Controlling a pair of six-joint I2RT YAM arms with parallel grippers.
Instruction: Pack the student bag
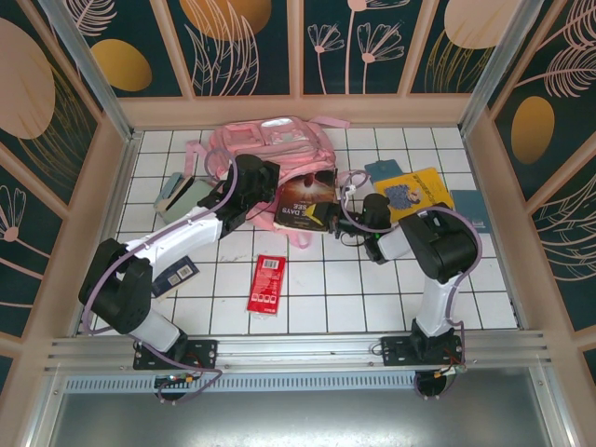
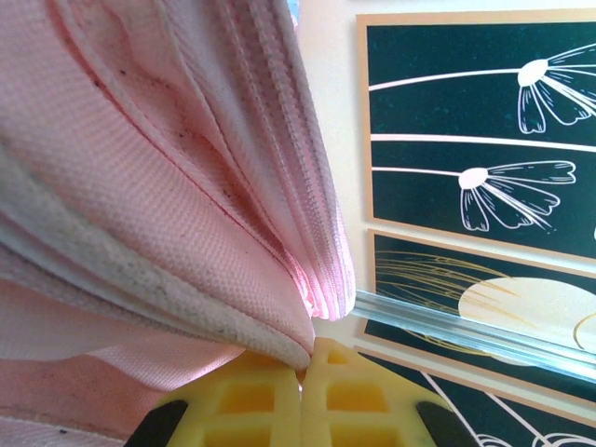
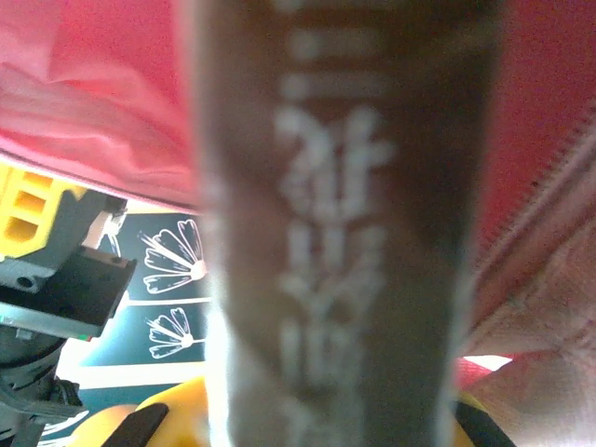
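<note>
My right gripper will next push the book outward into the bag's opening [image 1: 310, 177] and let go of it inside, because the near end of the book still sticks out of the bag.
The student bag [image 1: 270, 144], a light-pink backpack, lies at the back of the tiled table. My left gripper [image 1: 257, 182] is at its near side, and in the left wrist view its yellow fingers [image 2: 251, 400] are shut on the bag's pink fabric edge [image 2: 279, 345] beside the zip. A dark book with a red and white cover [image 1: 304, 203] lies tilted at the bag's mouth, with my right gripper [image 1: 326, 219] shut on it. Its blurred spine [image 3: 345, 233] stands between the yellow fingers [image 3: 172, 414], with pink bag fabric [image 3: 93, 112] around it.
A yellow book [image 1: 415, 192] and a teal one [image 1: 382, 170] lie right of the bag, a blue item [image 1: 471, 209] further right. A red packet [image 1: 268, 282] and a dark blue item [image 1: 182, 275] lie on the near tiles. A mint-green pencil case [image 1: 175, 193] sits left.
</note>
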